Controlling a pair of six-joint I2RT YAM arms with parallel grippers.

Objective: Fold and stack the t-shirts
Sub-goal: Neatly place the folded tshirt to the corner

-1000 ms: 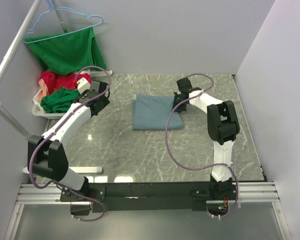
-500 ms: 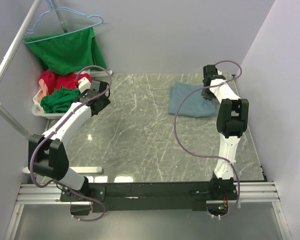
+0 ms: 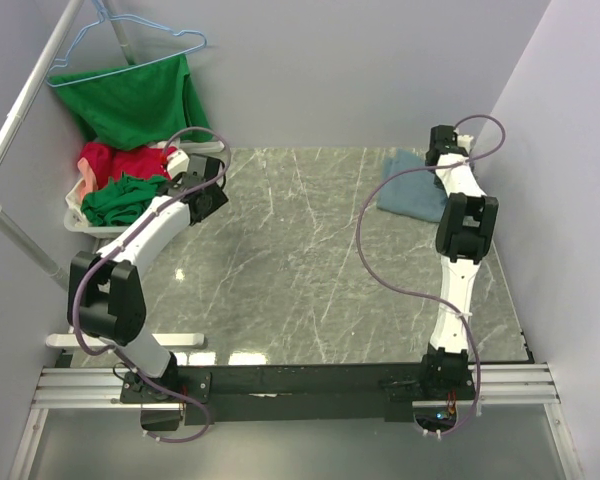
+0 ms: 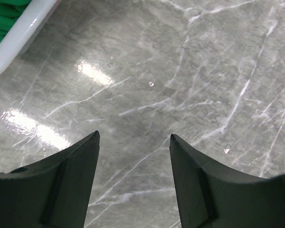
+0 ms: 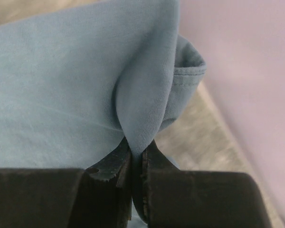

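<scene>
The right gripper slides to the right in the top view next, over the marble strip (image 3: 486,180) (image 5: 203,129) beside the wall, and releases the fold, since that strip is bare.
The folded grey-blue t-shirt (image 3: 408,188) lies at the far right corner of the table, close to the right wall. My right gripper (image 3: 442,160) is shut on a fold of it; in the right wrist view the cloth (image 5: 85,85) is pinched between the closed fingers (image 5: 137,154). My left gripper (image 3: 212,192) is open and empty above bare marble (image 4: 180,71), beside the white basket (image 3: 76,218). The basket holds a red t-shirt (image 3: 115,160) and a dark green t-shirt (image 3: 120,198). Another green t-shirt (image 3: 135,100) hangs on a hanger.
A blue wire hanger (image 3: 120,45) hangs from a white rail (image 3: 20,120) at the far left. The basket's rim (image 4: 19,33) shows at the top left of the left wrist view. Walls close the table at the back and right.
My right gripper dragged the grey-blue t-shirt from the table's middle to the far right corner. My left gripper shifted slightly towards the back.
</scene>
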